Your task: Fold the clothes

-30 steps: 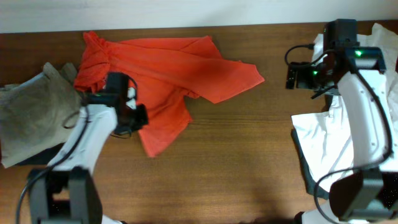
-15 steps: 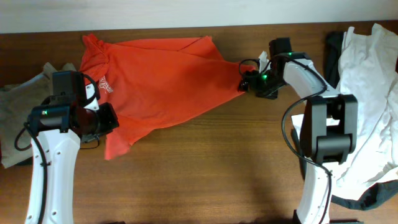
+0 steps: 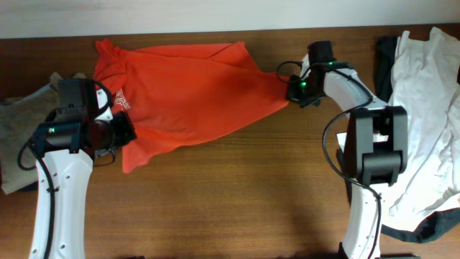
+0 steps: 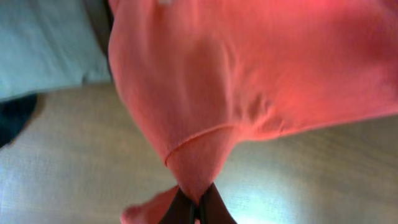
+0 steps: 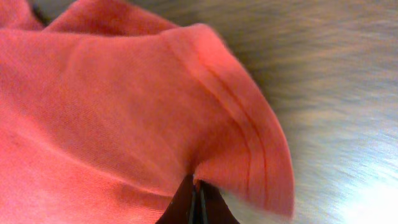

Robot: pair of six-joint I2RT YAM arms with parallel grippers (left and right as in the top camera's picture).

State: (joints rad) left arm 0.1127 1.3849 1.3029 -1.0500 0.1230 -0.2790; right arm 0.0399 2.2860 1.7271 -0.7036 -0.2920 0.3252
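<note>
The red-orange T-shirt (image 3: 190,97) lies slanted, so my right gripper moves up and to the right in the overhead view toward the white shirt next. Then it lowers and releases.
The clothes are a red-orange T-shirt (image 3: 190,97) with a bit of white lettering near its left side, spread across the back left of the wooden table. My left gripper (image 3: 118,137) is shut on the shirt's lower left corner; in the left wrist view the fabric (image 4: 249,74) narrows into the closed fingers (image 4: 198,208). My right gripper (image 3: 287,90) is shut on the shirt's right tip, the bottom hem (image 5: 249,137) pinched between the closed fingers (image 5: 196,202). The cloth stretches between the two grippers.
Khaki-beige trousers (image 3: 18,137) lie at the left edge beside my left arm. A white shirt (image 3: 420,122) over a dark garment covers the right edge. Bare wooden table (image 3: 237,201) runs along the front and middle.
My right gripper closed on the shirt's right tip. My left gripper, still shut on the lower left corner, moved left earlier; the shirt now lies more stretched out.
</note>
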